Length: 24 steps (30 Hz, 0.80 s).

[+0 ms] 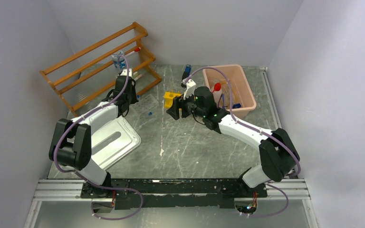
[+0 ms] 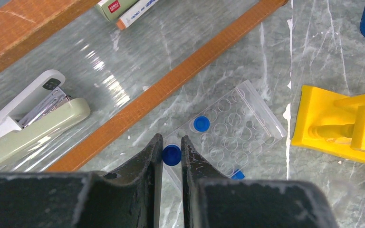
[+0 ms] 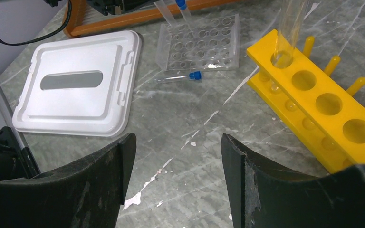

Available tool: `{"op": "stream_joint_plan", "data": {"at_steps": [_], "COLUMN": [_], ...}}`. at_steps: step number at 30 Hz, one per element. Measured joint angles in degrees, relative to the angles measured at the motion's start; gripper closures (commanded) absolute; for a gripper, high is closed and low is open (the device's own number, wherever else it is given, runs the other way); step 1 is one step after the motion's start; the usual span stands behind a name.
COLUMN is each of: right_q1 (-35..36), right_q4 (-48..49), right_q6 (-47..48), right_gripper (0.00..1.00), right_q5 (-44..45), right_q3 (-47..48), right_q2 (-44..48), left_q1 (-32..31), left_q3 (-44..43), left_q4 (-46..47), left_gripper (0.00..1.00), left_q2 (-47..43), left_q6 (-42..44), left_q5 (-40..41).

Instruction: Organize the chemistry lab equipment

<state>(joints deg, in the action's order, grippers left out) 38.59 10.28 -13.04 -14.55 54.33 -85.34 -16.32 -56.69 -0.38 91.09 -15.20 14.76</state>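
Observation:
The blue-capped tube needs to come down next in my left gripper toward the clear rack's corner hole [image 2: 172, 143] by the shelf's wooden bar, and then my gripper should open.
In the left wrist view my left gripper [image 2: 171, 148] is shut on a blue-capped tube [image 2: 171, 155], held upright at the near corner of a clear tube rack [image 2: 240, 142]. A second blue cap [image 2: 201, 124] stands in the rack, and another blue-capped tube [image 2: 238, 175] lies beside it. My right gripper [image 3: 178, 138] hangs open over bare table with nothing between its fingers. Ahead of it are the clear rack [image 3: 199, 45], a loose tube [image 3: 180, 77] and a yellow rack [image 3: 323, 109] holding one clear tube [image 3: 292, 23].
A wooden shelf [image 1: 100, 61] stands at the back left with a blue-and-white tub [image 1: 119, 59] on it and a stapler [image 2: 28, 118] under it. A pink bin [image 1: 244, 102] at the back right holds a red-capped bottle [image 1: 217, 87]. A white lid [image 1: 116, 140] lies front left.

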Motion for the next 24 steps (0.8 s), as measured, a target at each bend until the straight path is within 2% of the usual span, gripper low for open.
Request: {"op": "stream_joint_plan", "data": {"at_steps": [24], "right_q1": [0.0], "right_q4": [-0.2], "right_q6": [-0.3], "right_gripper": [0.32], "right_q5": [0.1], "right_q3": [0.0], "right_q2": [-0.8], "left_q1": [0.0], "left_q3": [-0.5], "left_q4": [-2.7], "left_gripper": [0.82], "left_q2": [0.1], "left_q6": [0.9], "left_q5": [1.3]}}
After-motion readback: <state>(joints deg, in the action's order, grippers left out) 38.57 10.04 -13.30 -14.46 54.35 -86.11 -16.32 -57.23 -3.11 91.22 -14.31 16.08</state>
